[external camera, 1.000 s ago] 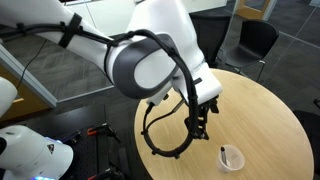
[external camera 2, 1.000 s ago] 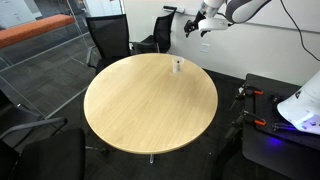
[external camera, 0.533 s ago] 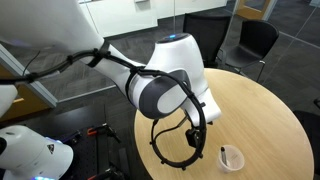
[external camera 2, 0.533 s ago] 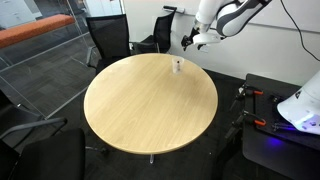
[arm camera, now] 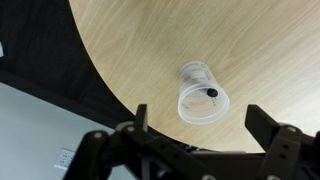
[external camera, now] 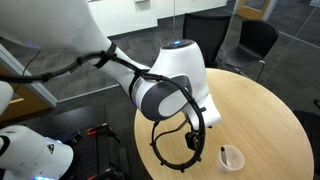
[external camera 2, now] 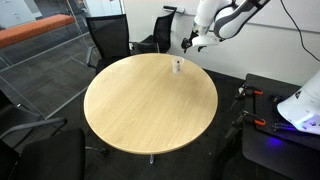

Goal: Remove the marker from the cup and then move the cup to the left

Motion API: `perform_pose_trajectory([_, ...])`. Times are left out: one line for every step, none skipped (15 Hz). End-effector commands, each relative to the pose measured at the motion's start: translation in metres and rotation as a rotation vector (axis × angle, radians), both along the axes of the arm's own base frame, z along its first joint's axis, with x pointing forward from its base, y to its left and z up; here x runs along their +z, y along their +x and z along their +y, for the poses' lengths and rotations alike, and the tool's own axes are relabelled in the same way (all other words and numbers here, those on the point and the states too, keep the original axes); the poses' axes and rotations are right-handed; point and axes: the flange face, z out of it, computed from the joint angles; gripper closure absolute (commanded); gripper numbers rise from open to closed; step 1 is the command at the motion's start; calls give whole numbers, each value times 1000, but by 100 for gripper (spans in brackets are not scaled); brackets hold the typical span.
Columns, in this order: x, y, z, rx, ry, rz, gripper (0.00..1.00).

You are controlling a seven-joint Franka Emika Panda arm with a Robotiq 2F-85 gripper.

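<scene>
My gripper needs to move outward and down until its open fingers are on both sides of the marker's upper end [external camera: 223,150] [arm camera: 212,92], because the black marker is standing up against the cup's rim.
The translucent whitish cup [arm camera: 204,92] stands upright near the edge of the round wooden table [arm camera: 260,40], with the black marker [arm camera: 211,93] standing inside it against the rim. The cup also shows in both exterior views [external camera: 232,158] [external camera 2: 178,66], and the marker pokes up from it [external camera: 222,152]. My gripper [arm camera: 200,135] is open and empty. It hangs above the cup, with the two fingers spread to either side of it in the wrist view. In both exterior views the gripper [external camera: 193,138] [external camera 2: 188,40] is above the table edge beside the cup.
Black office chairs [external camera 2: 110,38] stand around the table's far side, with another chair [external camera: 250,40] behind it. A glass partition [external camera 2: 40,50] runs along one side. The robot's base and cables [external camera 2: 290,110] sit off the table. The dark floor [arm camera: 60,60] lies beyond the table edge.
The arm has lowered toward the cup over the last second. Since half a second ago it has barely moved. The cup and marker have not moved.
</scene>
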Motion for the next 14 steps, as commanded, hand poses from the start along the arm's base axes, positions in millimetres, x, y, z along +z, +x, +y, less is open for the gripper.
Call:
perform_pose_trajectory([-1, 11, -7, -39, -3, 4, 0])
perform_pose_trajectory([-2, 16, -11, -59, 0, 11, 0])
perform_pose_trajectory([-4, 22, -15, -76, 6, 19, 0])
perform_pose_trajectory([-7, 28, -18, -86, 12, 28, 0])
perform_pose_trajectory([-10, 34, -22, -95, 19, 36, 0])
perform_pose_trajectory([-13, 41, -25, -97, 30, 45, 0])
perform_pose_trajectory([-17, 48, -29, -106, 31, 48, 0])
perform_pose_trajectory([-21, 54, -33, -106, 39, 55, 0])
perform_pose_trajectory([-25, 60, -37, -115, 39, 58, 0])
perform_pose_trajectory([-30, 66, -41, -120, 39, 57, 0])
perform_pose_trajectory([-35, 72, -45, -130, 38, 56, 0])
perform_pose_trajectory([-39, 76, -48, -140, 40, 56, 0])
perform_pose_trajectory([-45, 80, -51, -149, 44, 57, 0])
perform_pose_trajectory([-50, 82, -54, -160, 48, 57, 0])
